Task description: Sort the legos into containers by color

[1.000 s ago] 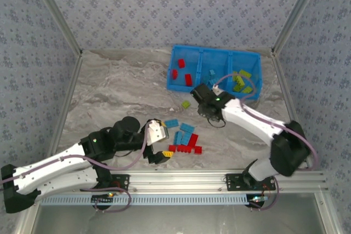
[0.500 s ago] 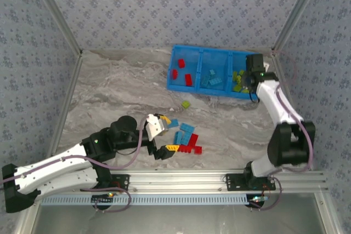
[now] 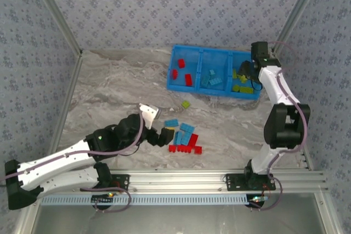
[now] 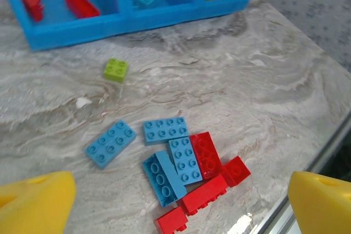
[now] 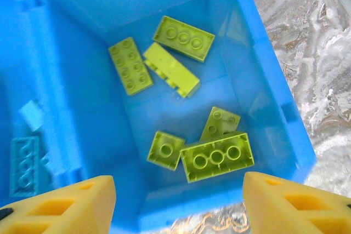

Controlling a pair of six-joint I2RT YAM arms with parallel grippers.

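Observation:
My left gripper will reach outward and down onto the light blue lego apart from the lego cluster (image 3: 171,123) (image 4: 110,144), as it lies below and outward of my open fingers.
The blue tray (image 3: 203,89) lies at the back right: red legos (image 3: 188,79) in its left compartment, light blue ones (image 3: 214,81) in the middle, yellow-green ones (image 5: 216,157) on the right. My right gripper (image 3: 245,73) (image 5: 178,207) hangs open over the right compartment, holding nothing. Loose light blue legos (image 4: 165,130) and red legos (image 4: 208,154) cluster on the table, one more light blue lego lies just apart from the cluster, and one yellow-green lego (image 4: 116,69) lies apart, nearer the tray (image 4: 137,17). My left gripper (image 3: 163,136) (image 4: 178,206) is open just left of the cluster, empty.
A metal rail (image 3: 219,178) runs along the near table edge, close to the red bricks. Patterned walls close in the left, back and right. Bare marble tabletop (image 3: 115,89) spreads to the left of the tray.
The right arm swung from the table's middle to above the tray's right compartment. The left gripper shifted slightly toward the back and turned.

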